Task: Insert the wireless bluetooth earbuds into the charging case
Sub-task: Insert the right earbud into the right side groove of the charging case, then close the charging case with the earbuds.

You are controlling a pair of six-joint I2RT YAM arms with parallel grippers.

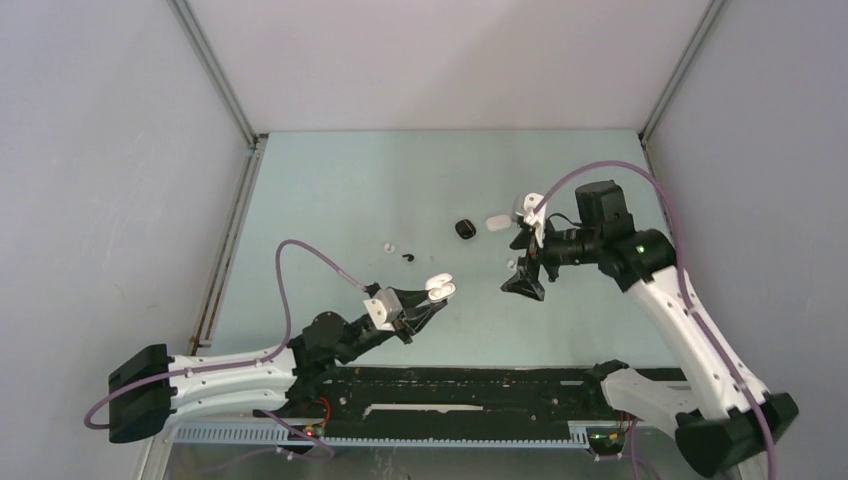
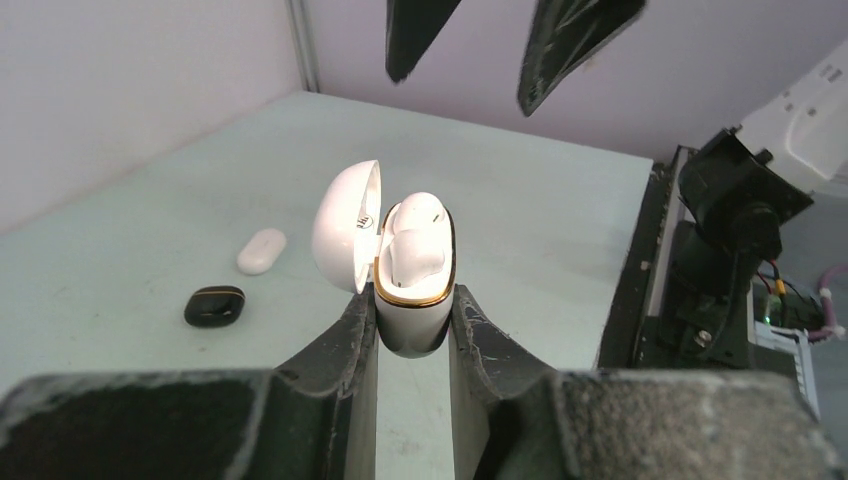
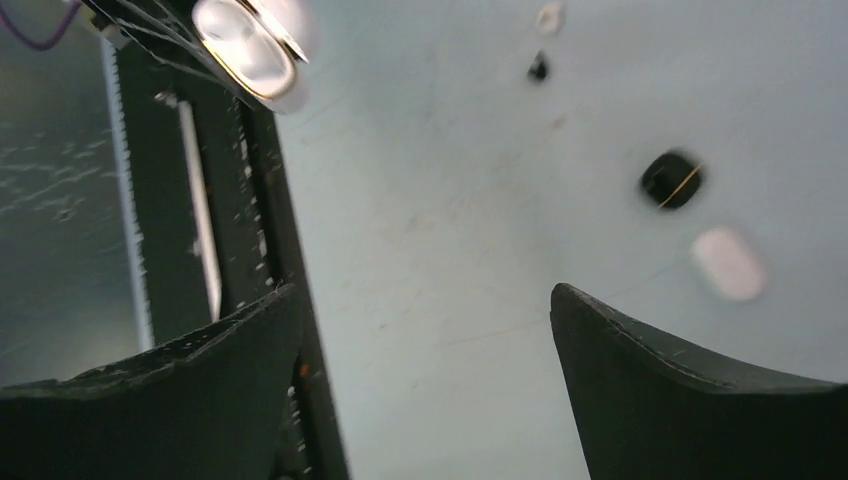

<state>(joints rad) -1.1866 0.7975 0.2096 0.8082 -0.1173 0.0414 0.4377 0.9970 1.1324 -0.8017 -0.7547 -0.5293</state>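
The white charging case (image 1: 440,288) goes down onto the clear patch of bare tabletop below next. My left gripper releases it there, because white earbuds already sit inside.
My left gripper (image 1: 428,303) (image 2: 412,302) is shut on an open white charging case (image 1: 440,288) (image 2: 410,320) with a gold rim, held above the table with its lid swung left. White earbuds (image 2: 414,240) sit inside it. My right gripper (image 1: 523,281) (image 3: 422,292) is open and empty, hovering just right of the case; its fingers (image 2: 412,30) show at the top of the left wrist view. A loose white earbud (image 1: 389,246) (image 3: 549,15) and a black earbud (image 1: 408,256) (image 3: 538,68) lie on the table beyond the left gripper.
A closed black case (image 1: 464,228) (image 2: 214,305) (image 3: 671,180) and a closed white case (image 1: 496,223) (image 2: 261,250) (image 3: 730,262) lie mid-table. The black base rail (image 1: 450,385) runs along the near edge. Grey walls enclose the pale green table (image 1: 330,190).
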